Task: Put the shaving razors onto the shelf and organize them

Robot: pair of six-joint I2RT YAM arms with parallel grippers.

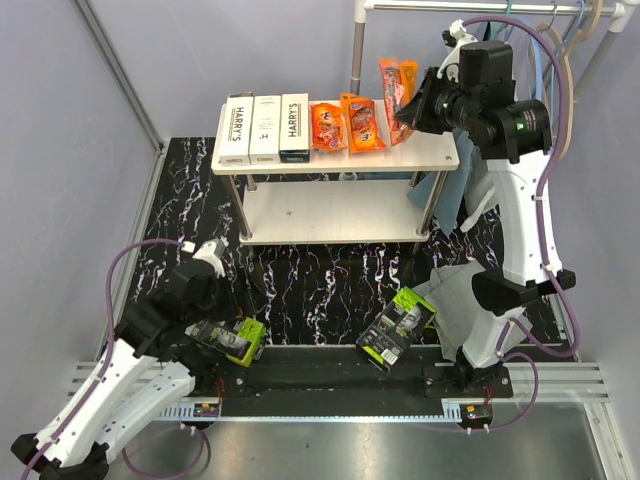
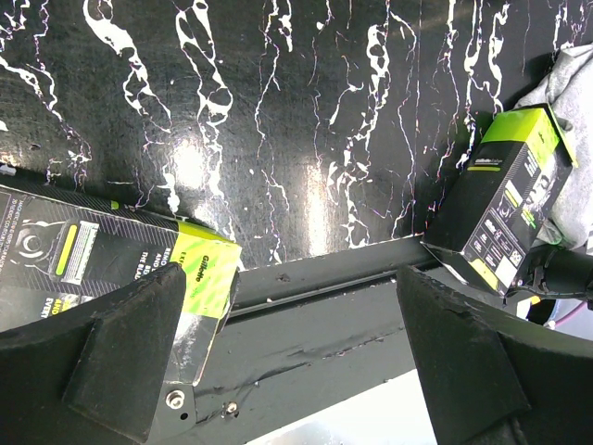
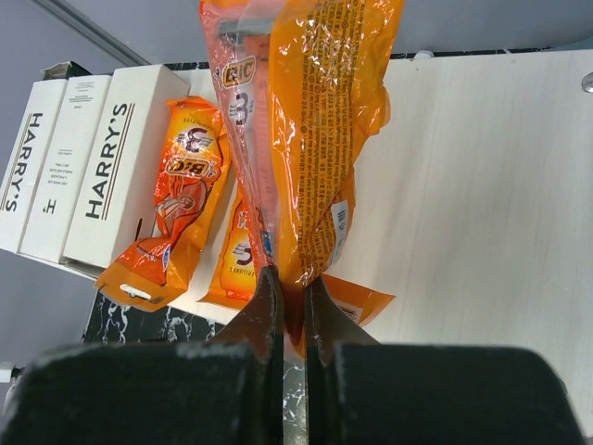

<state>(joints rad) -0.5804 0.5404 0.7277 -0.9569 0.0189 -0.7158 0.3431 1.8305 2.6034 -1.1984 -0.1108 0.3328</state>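
Note:
The row has room, so I need to lower my right gripper's third orange pack next and release it on the bare board (image 3: 375, 218) beside the lying ones.
The shelf (image 1: 430, 152) has three white HARRY'S boxes (image 1: 265, 128) and two orange packs (image 1: 346, 125) in a row on its top board. My right gripper (image 1: 412, 108) is shut on a third orange pack (image 3: 301, 120) and holds it above the top board's right part (image 3: 482, 195). The boxes (image 3: 102, 158) and the lying orange packs (image 3: 181, 213) also show in the right wrist view. Two black-and-lime boxes lie on the marbled floor: one (image 1: 232, 340) at my open left gripper (image 1: 205, 315), its left finger over it (image 2: 102, 269), the other (image 1: 397, 327) further right (image 2: 510, 199).
A grey cloth (image 1: 458, 300) lies by the right arm's base. A clothes rail with hangers (image 1: 560, 20) stands behind the shelf. The shelf's lower board (image 1: 330, 215) carries nothing. A black rail (image 2: 324, 287) runs along the near edge of the floor.

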